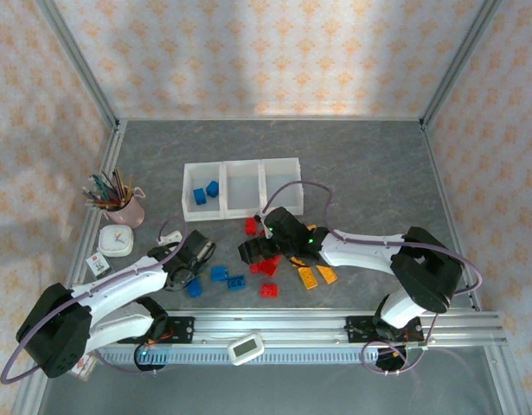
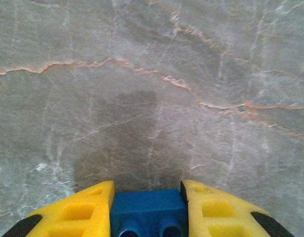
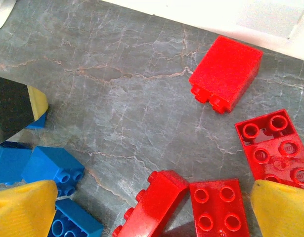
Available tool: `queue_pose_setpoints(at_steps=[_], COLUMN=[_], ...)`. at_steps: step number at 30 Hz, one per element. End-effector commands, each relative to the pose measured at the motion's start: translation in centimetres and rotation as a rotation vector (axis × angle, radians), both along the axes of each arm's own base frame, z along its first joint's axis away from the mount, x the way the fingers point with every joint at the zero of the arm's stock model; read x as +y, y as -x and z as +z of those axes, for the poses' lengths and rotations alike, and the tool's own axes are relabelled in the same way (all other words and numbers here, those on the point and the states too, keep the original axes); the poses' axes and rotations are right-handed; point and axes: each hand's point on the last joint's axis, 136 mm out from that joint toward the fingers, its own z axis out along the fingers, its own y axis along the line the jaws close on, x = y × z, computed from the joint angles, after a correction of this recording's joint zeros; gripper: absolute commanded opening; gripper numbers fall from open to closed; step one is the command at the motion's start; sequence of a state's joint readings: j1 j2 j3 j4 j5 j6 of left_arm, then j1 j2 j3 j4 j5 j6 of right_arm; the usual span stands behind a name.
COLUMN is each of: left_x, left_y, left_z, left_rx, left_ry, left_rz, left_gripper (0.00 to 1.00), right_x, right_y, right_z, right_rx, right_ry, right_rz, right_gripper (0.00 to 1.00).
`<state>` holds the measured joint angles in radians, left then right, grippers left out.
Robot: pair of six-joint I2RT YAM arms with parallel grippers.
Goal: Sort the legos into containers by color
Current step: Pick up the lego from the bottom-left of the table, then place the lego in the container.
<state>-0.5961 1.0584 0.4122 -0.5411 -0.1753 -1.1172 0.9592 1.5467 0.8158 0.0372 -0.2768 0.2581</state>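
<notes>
I should next raise my left gripper, carry its lego outward and release it in the white container nearest the pink cup [image 1: 209,202], which already holds blue legos.
My left gripper [image 2: 148,210] is shut on a blue lego [image 2: 148,213], held just above the bare grey table; from above the left gripper [image 1: 200,254] sits left of the pile. My right gripper [image 3: 152,217] is open over two red legos [image 3: 154,205], its yellow fingers [image 3: 23,210] far apart on either side. More red legos [image 3: 226,74] lie ahead, blue ones [image 3: 53,168] to the left. From above the right gripper [image 1: 255,252] hovers at the red cluster [image 1: 267,266]. The three joined white containers [image 1: 240,164] stand behind; the left one holds two blue legos [image 1: 199,196].
Two yellow-orange legos [image 1: 308,277] lie right of the red ones. Loose blue legos [image 1: 219,273] lie between the two grippers. A pink cup of pencils [image 1: 123,207] and a small white clock [image 1: 116,241] stand at the left. The two grippers are close together.
</notes>
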Motion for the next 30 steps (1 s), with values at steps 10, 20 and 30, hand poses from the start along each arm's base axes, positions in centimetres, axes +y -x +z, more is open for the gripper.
queue_pose_setpoints(at_steps=[10, 20, 30], left_x=[0.1, 0.5, 1.4], left_y=[-7.3, -15.9, -21.8], left_z=[9.4, 13.1, 10.3], left_rx=[-0.262, -0.341, -0.293], left_ry=[-0.110, -0.138, -0.190], left_rz=[-0.006, -0.008, 0.003], left_gripper=[0.23, 0.22, 0.23], right_x=[-0.9, -1.9, -2.6], right_y=[-4.6, -7.8, -8.8], right_z=[4.3, 6.2, 6.2], right_rx=[-0.055, -0.093, -0.110], right_ry=[-0.082, -0.137, -0.125], right_rz=[-0.127, -0.231, -0.266], right_gripper=[1.00, 1.00, 1.00])
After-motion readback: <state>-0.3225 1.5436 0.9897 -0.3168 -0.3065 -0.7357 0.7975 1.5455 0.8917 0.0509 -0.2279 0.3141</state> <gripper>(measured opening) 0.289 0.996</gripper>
